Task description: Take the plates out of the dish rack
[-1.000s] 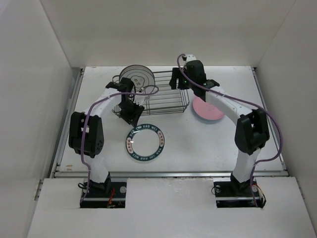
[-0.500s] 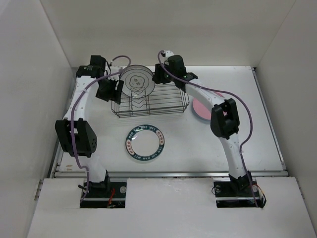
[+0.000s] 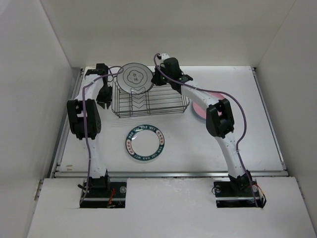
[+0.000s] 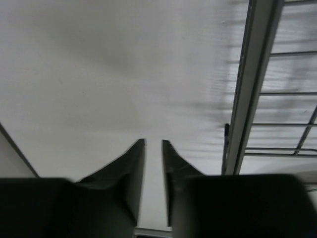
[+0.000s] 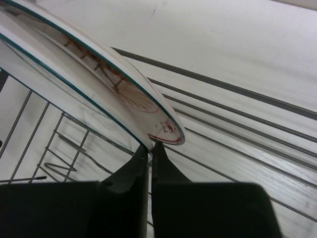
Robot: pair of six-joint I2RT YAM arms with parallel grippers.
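I will next lift the white plate above the rack's wires with my right gripper, then bring it back and down over the blue-rimmed plate (image 3: 145, 142).
The dish rack (image 3: 158, 101) is a dark wire basket at the back of the table. A white plate with a thin dark rim and a centre mark (image 3: 136, 78) stands upright at its left end. In the right wrist view two thin-rimmed white plates (image 5: 89, 74) stand close together, the rear one with red marks. My right gripper (image 5: 151, 145) is shut on the lower rim of the plate, at its right side (image 3: 156, 79). My left gripper (image 4: 153, 141) is shut on nothing, over bare table just left of the rack (image 3: 105, 101). A blue-rimmed plate (image 3: 145, 143) and a pink plate (image 3: 198, 110) lie on the table.
The rack's wire rim (image 4: 247, 99) runs close to the right of my left fingers. White walls enclose the table on three sides. My right forearm crosses over the rack's right end and part of the pink plate.
My left gripper has drawn back from the plate to the rack's left side and shut. My right gripper has closed on the plate's rim. The right elbow has swung inward.
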